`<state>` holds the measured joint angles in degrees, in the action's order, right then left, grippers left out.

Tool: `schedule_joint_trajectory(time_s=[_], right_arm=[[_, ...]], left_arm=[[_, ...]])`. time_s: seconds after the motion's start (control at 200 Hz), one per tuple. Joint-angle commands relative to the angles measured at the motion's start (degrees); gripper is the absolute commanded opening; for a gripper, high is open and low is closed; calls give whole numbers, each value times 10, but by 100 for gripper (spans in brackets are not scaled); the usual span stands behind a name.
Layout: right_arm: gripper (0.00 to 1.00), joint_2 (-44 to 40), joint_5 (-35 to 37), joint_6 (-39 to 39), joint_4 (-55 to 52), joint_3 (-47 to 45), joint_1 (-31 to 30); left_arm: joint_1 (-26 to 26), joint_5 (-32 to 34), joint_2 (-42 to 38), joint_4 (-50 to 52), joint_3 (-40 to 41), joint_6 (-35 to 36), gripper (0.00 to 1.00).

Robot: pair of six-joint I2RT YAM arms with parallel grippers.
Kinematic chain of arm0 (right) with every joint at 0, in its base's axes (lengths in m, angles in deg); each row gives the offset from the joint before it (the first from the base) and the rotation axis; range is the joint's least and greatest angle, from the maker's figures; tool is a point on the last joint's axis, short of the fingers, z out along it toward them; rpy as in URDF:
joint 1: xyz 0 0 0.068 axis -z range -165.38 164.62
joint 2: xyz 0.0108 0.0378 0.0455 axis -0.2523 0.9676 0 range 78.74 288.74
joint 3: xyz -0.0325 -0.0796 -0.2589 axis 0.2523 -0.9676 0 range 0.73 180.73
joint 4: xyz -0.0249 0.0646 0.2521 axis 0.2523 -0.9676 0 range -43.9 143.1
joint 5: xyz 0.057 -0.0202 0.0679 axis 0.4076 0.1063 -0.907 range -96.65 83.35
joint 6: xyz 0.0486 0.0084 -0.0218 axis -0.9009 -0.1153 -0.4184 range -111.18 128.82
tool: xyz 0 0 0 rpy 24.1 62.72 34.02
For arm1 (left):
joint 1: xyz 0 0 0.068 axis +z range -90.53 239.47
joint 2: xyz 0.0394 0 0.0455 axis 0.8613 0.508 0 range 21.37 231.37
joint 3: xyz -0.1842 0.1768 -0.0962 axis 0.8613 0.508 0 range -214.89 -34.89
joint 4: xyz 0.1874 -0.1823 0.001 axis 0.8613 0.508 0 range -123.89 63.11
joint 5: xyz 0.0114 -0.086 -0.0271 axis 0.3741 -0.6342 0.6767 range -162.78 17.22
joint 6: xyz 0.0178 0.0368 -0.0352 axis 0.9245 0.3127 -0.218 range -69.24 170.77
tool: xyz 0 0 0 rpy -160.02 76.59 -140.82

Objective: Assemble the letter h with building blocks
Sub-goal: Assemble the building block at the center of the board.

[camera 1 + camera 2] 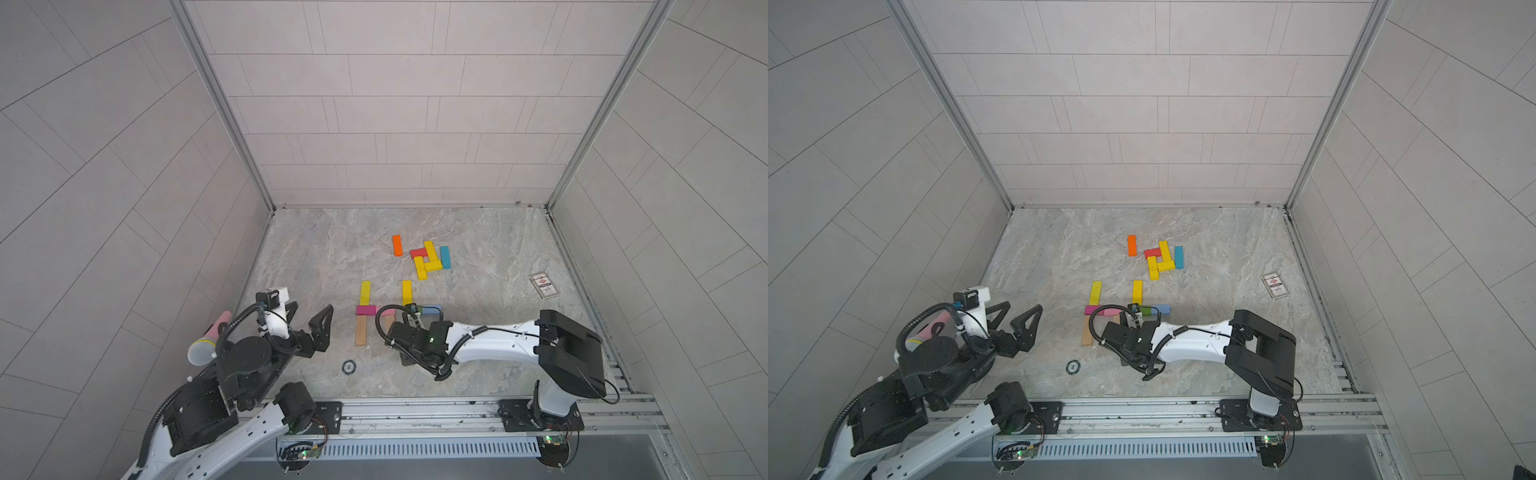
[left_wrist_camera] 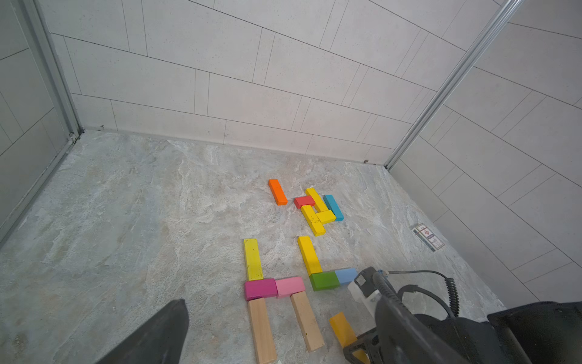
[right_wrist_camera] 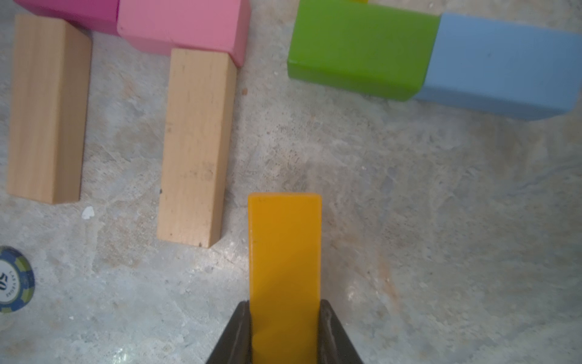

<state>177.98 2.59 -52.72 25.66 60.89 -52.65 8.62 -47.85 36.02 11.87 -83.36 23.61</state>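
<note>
My right gripper moves outward and down next and releases the amber block on the floor by the green block's near edge (image 3: 322, 118), since that spot is bare.
My right gripper (image 3: 285, 331) is shut on an amber-yellow building block (image 3: 285, 252), held low over the floor just in front of the green block (image 3: 359, 47) and blue block (image 3: 504, 63). Beside it lie two plain wood bars (image 3: 195, 148) below the pink (image 3: 179, 22) and magenta (image 2: 259, 288) blocks. Two yellow bars (image 1: 365, 292) (image 1: 407, 292) extend away from that row. A loose cluster of orange (image 1: 397, 245), red, yellow and teal blocks (image 1: 432, 259) lies farther back. My left gripper (image 1: 307, 316) hangs open and empty left of the layout.
A poker chip (image 1: 348, 367) lies near the front, between the arms. A printed white card (image 1: 545, 285) lies at the right. A pink cylinder with a pale end (image 1: 205, 345) rests by the left wall. Tiled walls enclose the stone floor (image 1: 316, 257) on three sides.
</note>
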Motion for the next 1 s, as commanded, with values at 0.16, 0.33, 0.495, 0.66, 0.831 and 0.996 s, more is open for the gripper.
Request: schedule_joint_trajectory(time_s=[0.16, 0.33, 0.495, 0.66, 0.831, 0.996], right_arm=[[21, 23, 8, -9, 10, 14, 22], [20, 37, 6, -10, 14, 19, 35], [20, 50, 2, -11, 19, 28, 42], [20, 59, 3, -18, 17, 37, 46], [20, 65, 4, -34, 14, 38, 50], [20, 65, 13, -48, 5, 37, 54]], left_arm=[[4, 5, 0, -4, 4, 3, 100], [4, 6, -2, -4, 5, 3, 100], [4, 4, -3, -5, 4, 5, 100], [5, -1, 0, -6, 5, 6, 100], [7, -3, 0, -7, 4, 7, 100], [9, -5, -1, -8, 4, 8, 100]])
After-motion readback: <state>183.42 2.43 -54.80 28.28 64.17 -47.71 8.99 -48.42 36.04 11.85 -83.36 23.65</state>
